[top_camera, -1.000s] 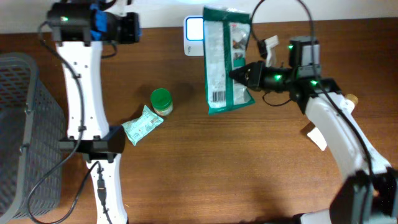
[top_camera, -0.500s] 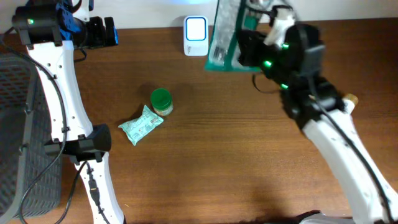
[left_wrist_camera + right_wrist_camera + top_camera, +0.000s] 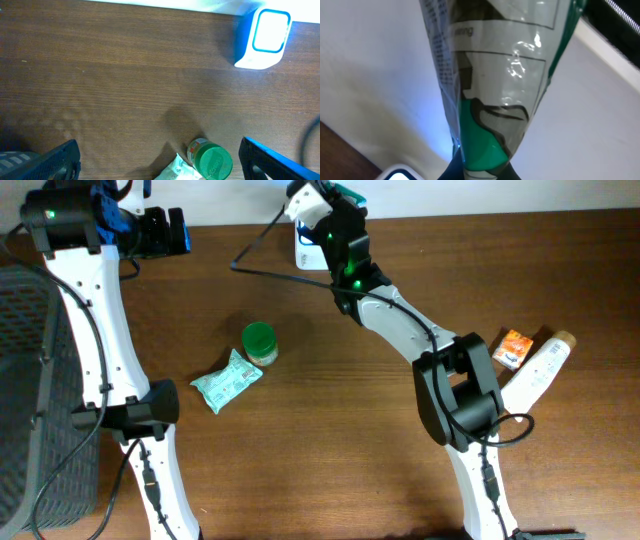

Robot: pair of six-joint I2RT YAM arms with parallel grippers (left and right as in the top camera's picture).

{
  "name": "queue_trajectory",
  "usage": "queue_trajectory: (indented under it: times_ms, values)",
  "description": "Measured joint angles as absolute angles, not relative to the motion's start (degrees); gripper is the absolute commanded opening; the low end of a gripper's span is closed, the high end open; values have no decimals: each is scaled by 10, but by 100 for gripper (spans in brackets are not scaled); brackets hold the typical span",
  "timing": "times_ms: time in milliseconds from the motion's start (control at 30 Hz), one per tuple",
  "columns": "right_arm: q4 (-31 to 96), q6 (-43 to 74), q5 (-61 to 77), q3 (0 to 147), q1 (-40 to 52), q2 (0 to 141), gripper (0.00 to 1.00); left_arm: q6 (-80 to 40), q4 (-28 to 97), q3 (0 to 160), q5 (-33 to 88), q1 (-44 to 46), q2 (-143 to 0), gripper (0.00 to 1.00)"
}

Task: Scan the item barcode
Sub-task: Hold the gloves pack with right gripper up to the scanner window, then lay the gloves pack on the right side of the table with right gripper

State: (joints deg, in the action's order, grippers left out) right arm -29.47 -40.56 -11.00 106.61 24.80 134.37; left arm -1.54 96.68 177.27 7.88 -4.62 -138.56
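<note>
Bare tabletop by the orange box lies below to the right in the overhead view, so my right gripper should swing across and down next and release the bag.
The item is a green and white gloves pack. My right gripper is shut on its lower edge and holds it upright and edge-on. In the overhead view the right gripper is stretched to the table's back edge, where only a green sliver of the gloves pack shows. The white and blue scanner sits just under that arm and is partly covered by it. The left wrist view shows the whole scanner. My left gripper hangs at the back left, open and holding nothing.
A green-lidded jar and a pale green pouch lie left of centre. A grey plastic basket stands at the left edge. An orange box and a white bottle lie at the right.
The right arm swung the gloves pack from flat over the table up to the back edge above the scanner. The left gripper shifted left and opened a second ago and has stayed still since.
</note>
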Motion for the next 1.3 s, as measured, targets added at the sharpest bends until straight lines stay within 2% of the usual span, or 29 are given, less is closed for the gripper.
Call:
queue_trajectory:
  times_ms: [133, 267, 400, 467, 633, 767, 833, 933, 967, 1033, 1100, 1200, 1300]
  values:
    - [-331, -508, -73, 1066, 248, 1400, 4, -15, 967, 1773, 79, -46, -1386, 99]
    - [-334, -534, -37, 1066, 248, 1410, 4, -15, 967, 1773, 79, -46, -1386, 99]
    - [-368, -635, 3, 1066, 248, 1438, 4, -15, 967, 1773, 79, -46, -1386, 99]
    - [-387, -651, 16, 1066, 248, 1450, 4, -15, 967, 1773, 79, -46, -1386, 99]
    - [-396, -651, 23, 1066, 248, 1454, 4, -15, 967, 1773, 79, -46, -1386, 99]
    - [-386, -491, -26, 1066, 234, 1433, 4, -15, 967, 1773, 79, -46, -1386, 99]
    - [-306, -368, -58, 1066, 207, 1358, 4, -15, 967, 1773, 79, -46, -1386, 99]
    - [-84, -181, -64, 1071, 177, 1233, 4, -15, 966, 1773, 79, -46, -1386, 99]
    - [48, -113, -57, 1076, 163, 1173, 4, -15, 967, 1773, 79, -46, -1386, 99]
    - [198, -34, -51, 1077, 149, 1093, 4, -15, 965, 1773, 79, -46, -1386, 99]
    - [409, 30, -39, 1076, 119, 1014, 4, -15, 966, 1773, 79, -46, -1386, 99]
    - [636, 124, -28, 1061, 10, 988, 4, -15, 966, 1773, 79, -46, -1386, 99]
    - [620, 182, 1, 982, -51, 1020, 4, -15, 967, 1773, 79, -46, -1386, 99]
